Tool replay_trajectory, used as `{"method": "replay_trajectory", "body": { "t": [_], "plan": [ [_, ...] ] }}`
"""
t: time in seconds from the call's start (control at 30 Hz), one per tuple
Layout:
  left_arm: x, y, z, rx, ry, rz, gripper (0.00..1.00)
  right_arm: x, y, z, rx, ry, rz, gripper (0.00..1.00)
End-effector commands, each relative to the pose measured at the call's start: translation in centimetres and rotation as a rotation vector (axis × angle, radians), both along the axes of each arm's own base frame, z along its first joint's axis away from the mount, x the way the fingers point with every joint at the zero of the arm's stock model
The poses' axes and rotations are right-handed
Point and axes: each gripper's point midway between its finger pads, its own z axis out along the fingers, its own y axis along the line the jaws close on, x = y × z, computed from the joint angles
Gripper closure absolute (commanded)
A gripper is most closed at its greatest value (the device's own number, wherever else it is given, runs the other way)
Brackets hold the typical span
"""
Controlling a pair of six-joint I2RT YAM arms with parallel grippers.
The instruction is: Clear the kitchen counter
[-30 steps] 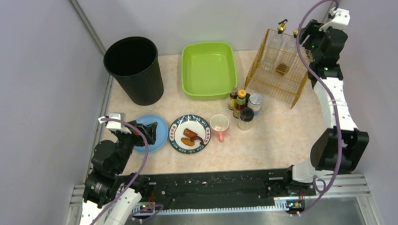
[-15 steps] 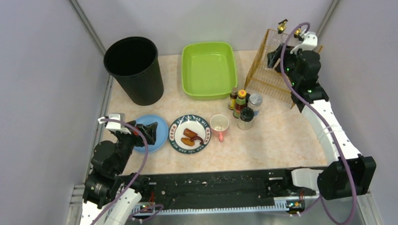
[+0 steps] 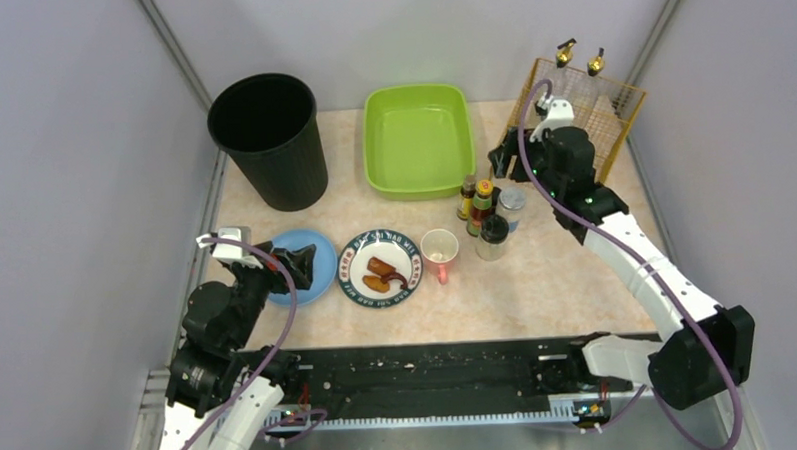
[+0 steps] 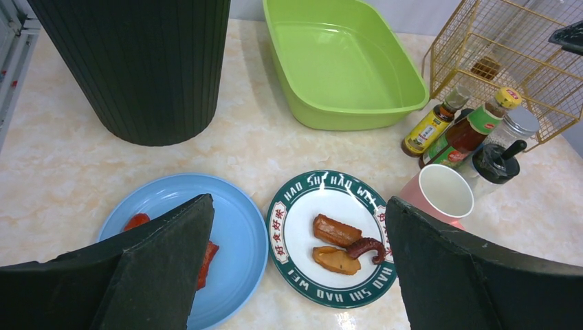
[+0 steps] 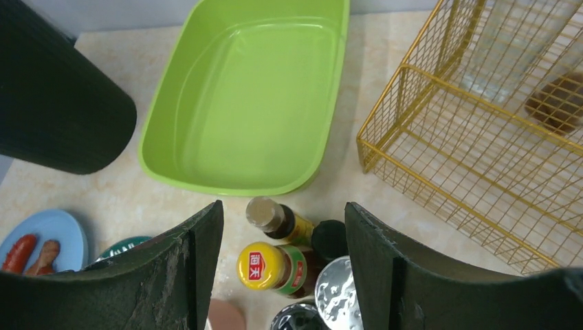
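Jars crowd the bottle's body below, so my right gripper first needs to move back and down from beside the basket to get its open fingers around the yellow cap (image 3: pixel 484 187) (image 5: pixel 262 266).
The beige kitchen counter (image 3: pixel 556 270) holds a blue plate (image 3: pixel 323 278) with red food (image 4: pixel 137 221), a green-rimmed plate (image 3: pixel 351 257) with brown food pieces (image 4: pixel 337 230), a pink cup (image 3: pixel 439 250) and a cluster of bottles and jars (image 3: pixel 486 210). My left gripper (image 3: pixel 301 260) is open and empty, well above the plates; it also shows in the left wrist view (image 4: pixel 297 203). My right gripper (image 3: pixel 500 161) is open and empty, above the yellow-capped bottle (image 5: pixel 265 265) and the tan-capped bottle (image 5: pixel 265 213), as the right wrist view (image 5: pixel 283 206) shows.
A tall black bin (image 3: pixel 268 139) stands at the back left. A lime-green tub (image 3: pixel 418 189) sits at the back middle. A gold wire basket (image 3: pixel 615 102) stands at the back right, behind my right arm. A black rail (image 3: pixel 430 369) runs along the near edge.
My right arm has swung from above the wire basket at the back right leftward and down to the bottles. The left arm has not moved.
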Motion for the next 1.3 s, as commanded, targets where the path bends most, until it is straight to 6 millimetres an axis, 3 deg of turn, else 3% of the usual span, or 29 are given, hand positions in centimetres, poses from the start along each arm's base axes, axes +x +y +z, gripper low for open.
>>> {"method": "replay_trajectory", "body": {
  "t": [0.0,0.17,0.43,1.27],
  "plan": [
    [0.1,-0.3,0.9,-0.004,-0.039,-0.015,0.01,-0.6,0.7,-1.5,-0.056,0.032,0.021,0.36],
    [0.2,-0.4,0.7,-0.002,-0.032,-0.023,0.01,-1.2,2.8,-3.3,-0.089,0.073,0.085,0.36],
    [0.3,-0.6,0.5,0.003,-0.019,-0.028,0.01,-0.8,3.9,-5.4,-0.131,0.114,0.077,0.35],
    [0.4,-0.8,0.3,0.004,-0.012,-0.036,0.01,-2.5,4.8,-7.4,-0.216,0.175,0.094,0.42]
  ]
}}
